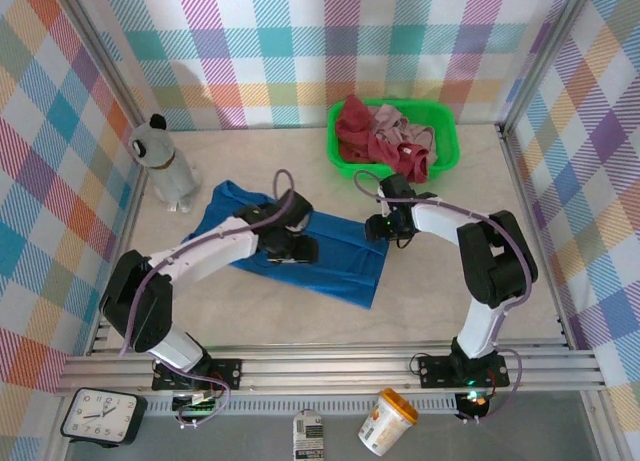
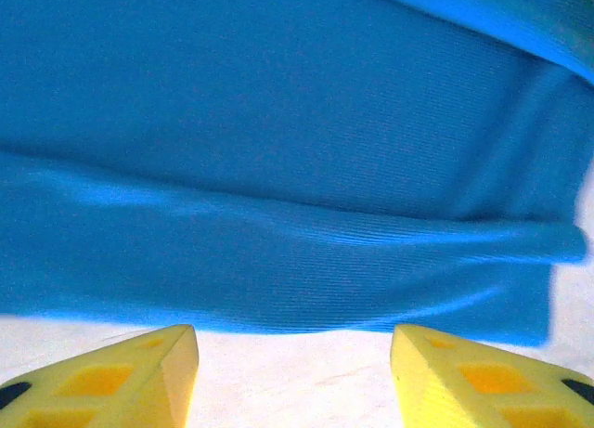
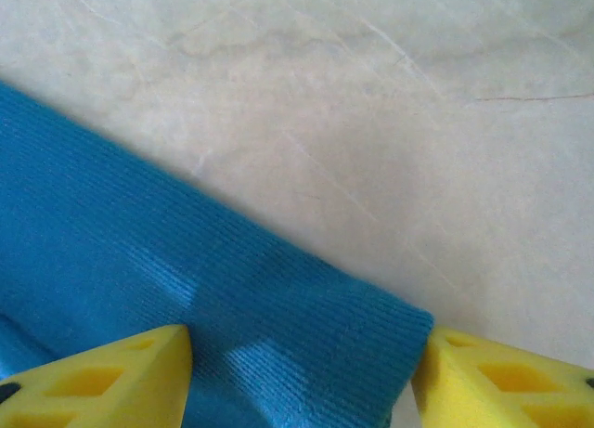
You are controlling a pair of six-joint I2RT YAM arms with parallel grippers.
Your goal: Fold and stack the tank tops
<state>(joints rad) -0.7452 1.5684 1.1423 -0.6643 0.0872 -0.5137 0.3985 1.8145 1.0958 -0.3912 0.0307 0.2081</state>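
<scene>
My left gripper moves along the blue top's near edge to the blue top's near corner (image 1: 368, 300) (image 2: 538, 328) next, before it lowers.
The royal blue tank top (image 1: 345, 261) lies spread flat across the middle of the table. My left gripper (image 1: 300, 249) is raised over its near edge. In the left wrist view that gripper (image 2: 292, 330) is open, with bare table between its yellow fingers and the blue tank top's hem (image 2: 278, 214) just ahead. My right gripper (image 1: 378, 228) is at the cloth's far right corner. It (image 3: 302, 340) stands open with that blue corner (image 3: 278, 307) lying between the jaws. The dark red tank top (image 1: 352, 121) and the pale pink tank top (image 1: 395, 131) lie crumpled in the green basket (image 1: 447, 141).
A grey dog figurine (image 1: 165, 161) stands at the far left, close to the blue cloth. Below the table's front rail are a clock (image 1: 100, 416) and a yellow-lidded cup (image 1: 388, 421). Checked walls enclose the table on three sides.
</scene>
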